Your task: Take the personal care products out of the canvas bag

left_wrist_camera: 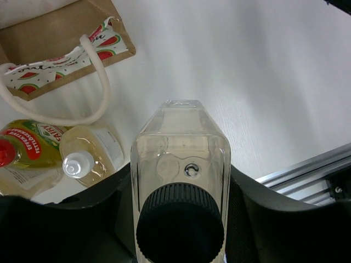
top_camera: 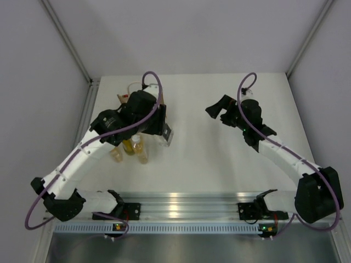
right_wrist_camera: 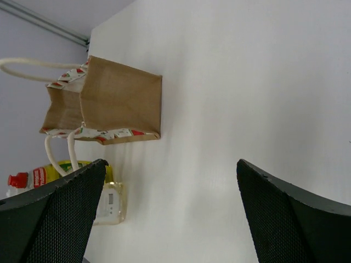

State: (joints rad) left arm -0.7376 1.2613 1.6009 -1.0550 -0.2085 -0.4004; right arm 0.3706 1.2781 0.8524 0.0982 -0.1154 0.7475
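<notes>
My left gripper moves down next, turning slightly, and stands the clear bottle on the table beside the white-capped amber bottle, since that place is bare.
My left gripper (top_camera: 163, 130) is shut on the clear bottle with the dark cap (left_wrist_camera: 181, 148), holding it by its sides just right of the other bottles; I cannot tell whether it touches the table. The tan canvas bag (left_wrist_camera: 52, 41) stands upright behind, mostly hidden under the left arm in the top view (top_camera: 122, 99), and shows in the right wrist view (right_wrist_camera: 118, 98). The yellow-green bottle with the red cap (left_wrist_camera: 24, 143) and an amber bottle with a white cap (left_wrist_camera: 90, 150) stand on the table beside the bag. A second amber bottle (top_camera: 117, 154) stands left of them. My right gripper (top_camera: 215, 109) is open and empty, well right of the bag.
The white table (top_camera: 219, 164) has grey walls on the left, right and back. A metal rail (top_camera: 181, 200) runs along the near edge, also seen in the left wrist view (left_wrist_camera: 307, 164). The bag's white rope handle (left_wrist_camera: 101, 87) hangs toward the bottles.
</notes>
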